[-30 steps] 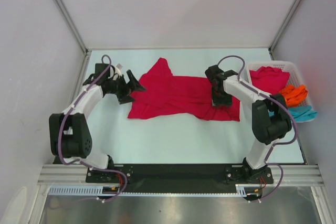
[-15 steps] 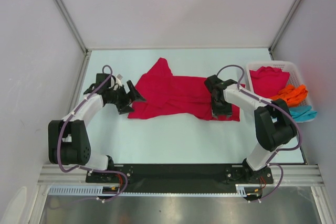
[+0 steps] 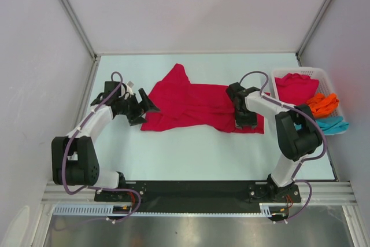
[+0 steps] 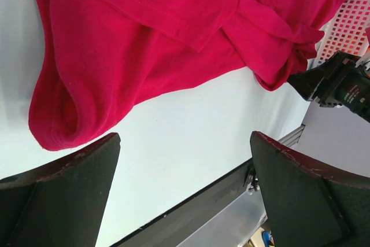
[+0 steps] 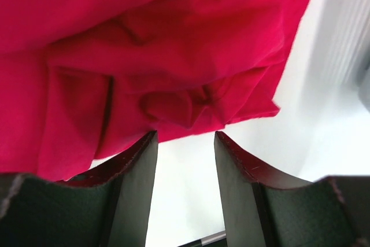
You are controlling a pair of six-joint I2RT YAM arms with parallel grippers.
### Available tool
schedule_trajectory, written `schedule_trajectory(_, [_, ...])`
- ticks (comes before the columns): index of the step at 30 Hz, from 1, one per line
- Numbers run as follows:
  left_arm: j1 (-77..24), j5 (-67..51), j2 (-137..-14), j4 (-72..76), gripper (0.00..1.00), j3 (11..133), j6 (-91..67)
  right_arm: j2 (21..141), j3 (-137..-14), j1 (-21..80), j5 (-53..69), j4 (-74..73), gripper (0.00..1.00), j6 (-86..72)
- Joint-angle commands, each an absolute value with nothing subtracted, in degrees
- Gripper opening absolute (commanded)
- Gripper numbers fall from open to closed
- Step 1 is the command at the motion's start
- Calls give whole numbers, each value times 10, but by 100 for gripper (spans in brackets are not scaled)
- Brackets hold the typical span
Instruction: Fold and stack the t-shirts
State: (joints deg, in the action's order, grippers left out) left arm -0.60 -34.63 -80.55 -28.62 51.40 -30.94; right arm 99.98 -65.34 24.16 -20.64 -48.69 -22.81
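My right gripper has its open fingers just behind the bunched fold [image 5: 182,110] at the shirt's near edge, so next I will move it down and slightly outward onto that cloth.
A crimson red t-shirt [image 3: 193,105] lies crumpled and partly spread across the middle of the table. My left gripper [image 3: 148,111] sits at its left end, open wide and empty. In the left wrist view the gripper [image 4: 185,137] hovers over bare table, with the shirt's [image 4: 162,39] rolled edge just beyond the fingertips. My right gripper [image 3: 245,122] is over the shirt's near right corner. In the right wrist view it [image 5: 185,136] is open and empty, with the bunched hem [image 5: 173,102] just ahead of the tips.
A white slatted basket [image 3: 330,88] stands at the right edge, holding another red shirt [image 3: 295,88], an orange one [image 3: 324,105] and a teal one [image 3: 334,124]. The basket [image 4: 354,21] and the right gripper [image 4: 338,82] also show in the left wrist view. Walls enclose the table.
My right gripper has moved toward the near edge, down to the shirt's near right hem. My left gripper has shifted slightly nearer along the shirt's left end. The shirt has barely moved.
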Motion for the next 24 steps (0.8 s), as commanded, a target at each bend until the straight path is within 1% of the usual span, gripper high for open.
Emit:
schedule_trajectory(1, [-2, -339, -794, -278, 100, 515, -294, 1012, -682, 230, -243, -471, 49, -212])
schedule_trajectory(10, [-2, -339, -803, -276, 100, 519, -293, 1055, -695, 219, -231, -449, 49, -205])
schedule_trajectory(13, [-2, -341, -805, -276, 100, 520, -291, 1059, -688, 219, -220, -443, 45, -205])
schedule_trajectory(16, [-2, -342, -809, -275, 100, 521, -288, 1047, -675, 221, -212, -442, 28, -206])
schedule_trajectory(17, [-2, -341, -810, -276, 98, 521, -288, 1042, -671, 221, -211, -443, 7, -207])
schedule_trajectory(18, [-2, -343, -811, -275, 96, 520, -287, 1029, -667, 221, -213, -446, 0, -210])
schedule_trajectory(21, [-2, -347, -815, -269, 92, 515, -285, 1003, -654, 234, -225, -465, 0, -221])
schedule_trajectory(22, [-2, -355, -813, -266, 88, 511, -286, 982, -651, 244, -228, -478, 0, -230])
schedule_trajectory(24, [-2, -362, -809, -258, 77, 503, -291, 963, -646, 255, -239, -503, 0, -241])
